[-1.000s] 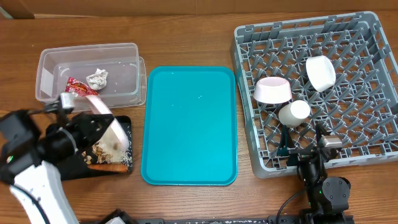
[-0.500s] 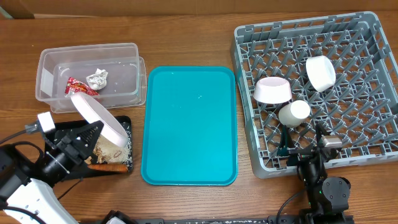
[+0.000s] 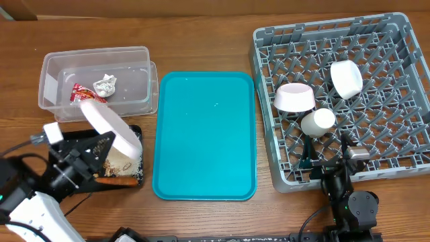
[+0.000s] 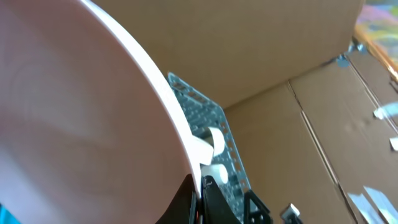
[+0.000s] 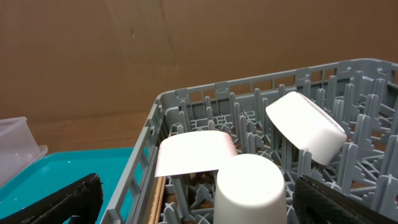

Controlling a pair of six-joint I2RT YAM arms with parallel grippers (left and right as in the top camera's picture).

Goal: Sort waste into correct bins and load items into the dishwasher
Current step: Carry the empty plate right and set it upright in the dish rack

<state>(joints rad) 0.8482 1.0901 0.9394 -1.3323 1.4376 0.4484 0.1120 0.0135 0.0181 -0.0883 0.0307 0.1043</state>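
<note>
My left gripper moves the plate outward across the teal tray next, onto the rack between its tray-side (image 3: 270,101) and the pink bowl.
My left gripper (image 3: 101,142) is shut on the rim of a pink plate (image 3: 107,124), held tilted on edge above the black bin (image 3: 136,132), which holds food scraps. In the left wrist view the plate (image 4: 81,112) fills the left side, its rim pinched between my fingers (image 4: 200,194). The grey dishwasher rack (image 3: 403,81) at the right holds a pink bowl (image 3: 294,97), a white cup (image 3: 318,122) and a white bowl (image 3: 346,78). My right gripper (image 3: 339,176) rests at the rack's front edge, open and empty, and its fingers (image 5: 199,202) frame the cup (image 5: 249,186).
A teal tray (image 3: 205,134) lies in the middle of the table. A clear plastic bin (image 3: 50,67) at the back left holds a red wrapper (image 3: 86,93) and crumpled paper (image 3: 105,85). Cardboard walls stand behind the table.
The plate has tipped more upright and shifted slightly right over the black bin, and my left arm has drawn back toward the front left. The right arm has not moved.
</note>
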